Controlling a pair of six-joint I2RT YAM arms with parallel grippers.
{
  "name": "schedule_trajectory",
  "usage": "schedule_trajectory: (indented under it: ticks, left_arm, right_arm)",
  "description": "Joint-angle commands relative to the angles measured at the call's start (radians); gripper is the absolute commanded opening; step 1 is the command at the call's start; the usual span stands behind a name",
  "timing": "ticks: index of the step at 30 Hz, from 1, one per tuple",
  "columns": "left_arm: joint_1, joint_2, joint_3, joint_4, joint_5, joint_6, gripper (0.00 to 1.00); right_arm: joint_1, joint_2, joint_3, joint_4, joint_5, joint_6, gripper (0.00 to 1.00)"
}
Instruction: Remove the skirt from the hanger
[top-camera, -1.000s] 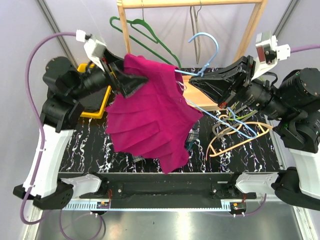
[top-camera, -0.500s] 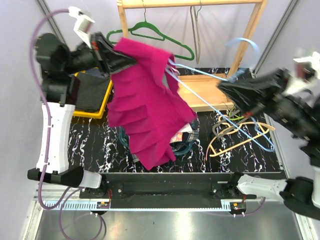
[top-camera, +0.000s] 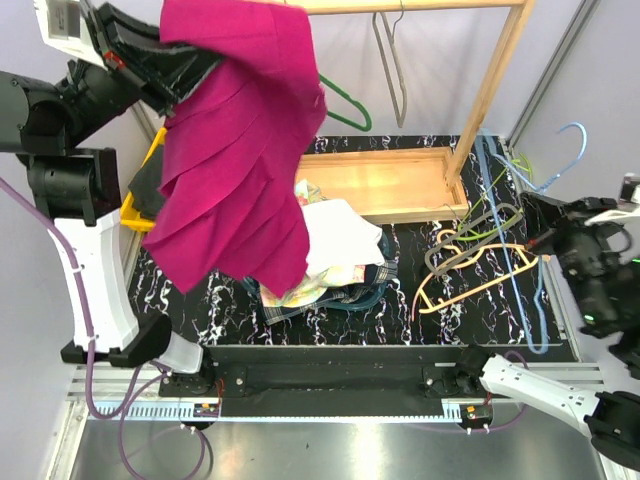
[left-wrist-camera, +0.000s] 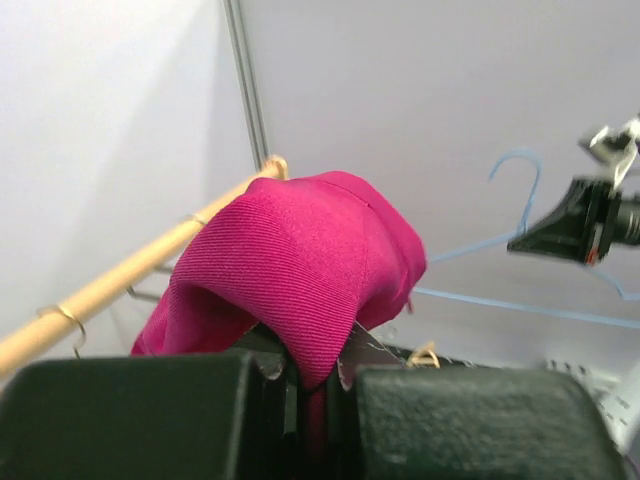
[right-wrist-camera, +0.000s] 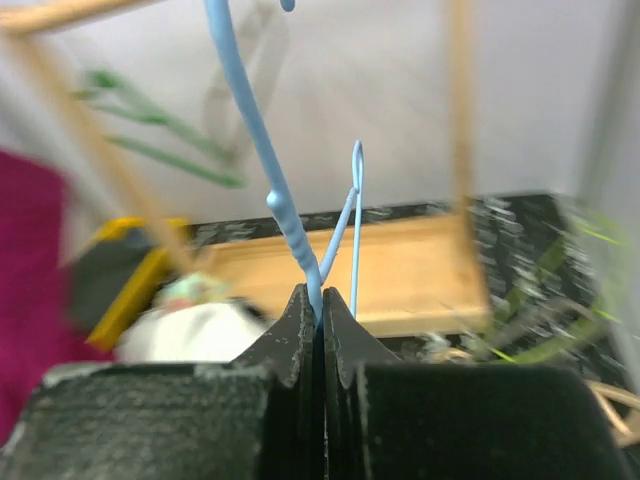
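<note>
The skirt (top-camera: 235, 150) hangs free of the bare hanger. My left gripper lowers and tips down over the heap of clothes in the middle of the table (top-camera: 332, 245) next and releases it there.
The magenta pleated skirt (top-camera: 235, 150) hangs free from my left gripper (top-camera: 205, 60), raised high at the back left. In the left wrist view the gripper (left-wrist-camera: 315, 375) is shut on a fold of the skirt (left-wrist-camera: 300, 260). The light blue hanger (top-camera: 520, 250) is far to the right, apart from the skirt and bare. My right gripper (top-camera: 535, 232) holds it near the table's right edge. The right wrist view shows that gripper (right-wrist-camera: 320, 305) shut on the hanger (right-wrist-camera: 250, 120) just below its hook.
A wooden rack (top-camera: 490, 90) stands at the back with a green hanger (top-camera: 345, 105) and a metal hanger (top-camera: 393, 60) on its rail. A heap of clothes (top-camera: 335, 250) lies mid-table, loose hangers (top-camera: 470, 260) to its right, a yellow bin (top-camera: 140, 210) at left.
My left gripper closed on the skirt and lifted it up and to the left. My right arm pulled the blue hanger away to the right, out of the skirt.
</note>
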Motion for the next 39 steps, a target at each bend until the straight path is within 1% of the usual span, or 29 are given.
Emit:
schedule_trajectory:
  ticks: [1, 2, 3, 5, 8, 9, 10, 11, 12, 14, 17, 18, 20, 21, 22, 23, 25, 26, 27, 29, 30, 31, 32, 33, 34, 35, 36, 37, 39]
  left_arm:
    - [-0.04, 0.075, 0.147, 0.123, -0.206, -0.021, 0.0]
    - [-0.046, 0.069, 0.141, 0.135, -0.224, -0.012, 0.0]
    - [-0.06, 0.064, 0.112, 0.14, -0.234, 0.002, 0.0]
    - [-0.08, 0.048, 0.073, 0.145, -0.22, 0.022, 0.0]
    - [-0.14, -0.001, -0.07, 0.142, -0.196, 0.08, 0.0]
    - [-0.184, -0.02, -0.18, 0.126, -0.191, 0.167, 0.0]
    - [-0.207, -0.04, -0.242, 0.108, -0.208, 0.216, 0.0]
    - [-0.242, -0.075, -0.363, 0.082, -0.214, 0.264, 0.0]
    - [-0.258, -0.086, -0.414, 0.059, -0.232, 0.372, 0.0]
    - [-0.272, -0.1, -0.541, 0.004, -0.251, 0.439, 0.0]
    - [-0.282, -0.097, -0.656, -0.067, -0.3, 0.586, 0.0]
    - [-0.288, -0.095, -0.677, -0.09, -0.32, 0.688, 0.0]
    - [-0.307, -0.088, -0.713, -0.175, -0.361, 0.781, 0.0]
    - [-0.316, -0.088, -0.727, -0.211, -0.369, 0.874, 0.0]
    - [-0.328, -0.094, -0.749, -0.238, -0.389, 0.91, 0.0]
    - [-0.351, -0.12, -0.817, -0.271, -0.399, 0.943, 0.0]
    - [-0.387, -0.173, -0.91, -0.295, -0.45, 1.063, 0.0]
    - [-0.429, -0.192, -1.013, -0.296, -0.487, 1.109, 0.0]
    - [-0.443, -0.204, -1.058, -0.296, -0.543, 1.172, 0.0]
    - [-0.477, -0.212, -1.158, -0.32, -0.596, 1.224, 0.02]
    - [-0.486, -0.209, -1.18, -0.335, -0.647, 1.262, 0.2]
    - [-0.502, -0.191, -1.2, -0.386, -0.666, 1.287, 0.26]
    - [-0.508, -0.178, -1.2, -0.412, -0.697, 1.306, 0.38]
    - [-0.512, -0.163, -1.194, -0.433, -0.712, 1.297, 0.47]
    - [-0.519, -0.132, -1.162, -0.487, -0.722, 1.283, 0.61]
    - [-0.52, -0.118, -1.145, -0.507, -0.738, 1.243, 0.82]
    - [-0.522, -0.109, -1.128, -0.521, -0.749, 1.225, 0.99]
    - [-0.522, -0.112, -1.111, -0.523, -0.758, 1.208, 0.99]
    - [-0.523, -0.129, -1.073, -0.509, -0.762, 1.186, 0.99]
  right_arm:
    - [0.003, 0.005, -0.117, 0.025, 0.542, 0.05, 0.0]
    - [0.003, -0.012, -0.146, 0.03, 0.61, 0.067, 0.0]
    - [0.003, -0.022, -0.213, 0.054, 0.641, 0.093, 0.0]
    - [0.003, -0.045, -0.275, 0.061, 0.714, 0.134, 0.0]
    - [0.001, -0.088, -0.395, 0.068, 0.777, 0.22, 0.0]
    - [0.001, -0.101, -0.45, 0.074, 0.784, 0.254, 0.0]
    - [0.003, -0.101, -0.476, 0.076, 0.79, 0.271, 0.0]
    - [0.001, -0.093, -0.499, 0.078, 0.789, 0.286, 0.0]
    - [0.001, -0.085, -0.54, 0.081, 0.787, 0.318, 0.0]
    - [0.001, -0.058, -0.574, 0.081, 0.801, 0.349, 0.0]
    - [-0.006, -0.001, -0.625, 0.081, 0.82, 0.389, 0.0]
    - [-0.031, 0.017, -0.633, 0.096, 0.82, 0.398, 0.0]
    - [-0.09, 0.077, -0.631, 0.122, 0.769, 0.392, 0.0]
    - [-0.18, 0.094, -0.633, 0.187, 0.727, 0.338, 0.0]
    - [-0.227, 0.106, -0.64, 0.237, 0.626, 0.299, 0.0]
    - [-0.261, 0.123, -0.646, 0.322, 0.582, 0.272, 0.0]
    - [-0.363, 0.142, -0.66, 0.396, 0.469, 0.212, 0.0]
    - [-0.397, 0.172, -0.657, 0.429, 0.432, 0.204, 0.0]
    - [-0.423, 0.192, -0.64, 0.43, 0.4, 0.21, 0.0]
    - [-0.492, 0.258, -0.613, 0.432, 0.315, 0.218, 0.0]
    - [-0.508, 0.279, -0.608, 0.432, 0.279, 0.227, 0.0]
    - [-0.555, 0.318, -0.604, 0.432, 0.252, 0.234, 0.02]
    - [-0.574, 0.333, -0.6, 0.432, 0.225, 0.254, 0.04]
    - [-0.597, 0.349, -0.6, 0.433, 0.174, 0.265, 0.07]
    - [-0.629, 0.376, -0.603, 0.437, 0.148, 0.276, 0.1]
    - [-0.643, 0.388, -0.611, 0.44, 0.128, 0.29, 0.12]
    - [-0.652, 0.398, -0.616, 0.441, 0.102, 0.291, 0.15]
    - [-0.661, 0.41, -0.622, 0.453, 0.09, 0.291, 0.18]
    - [-0.683, 0.418, -0.643, 0.458, 0.068, 0.288, 0.42]
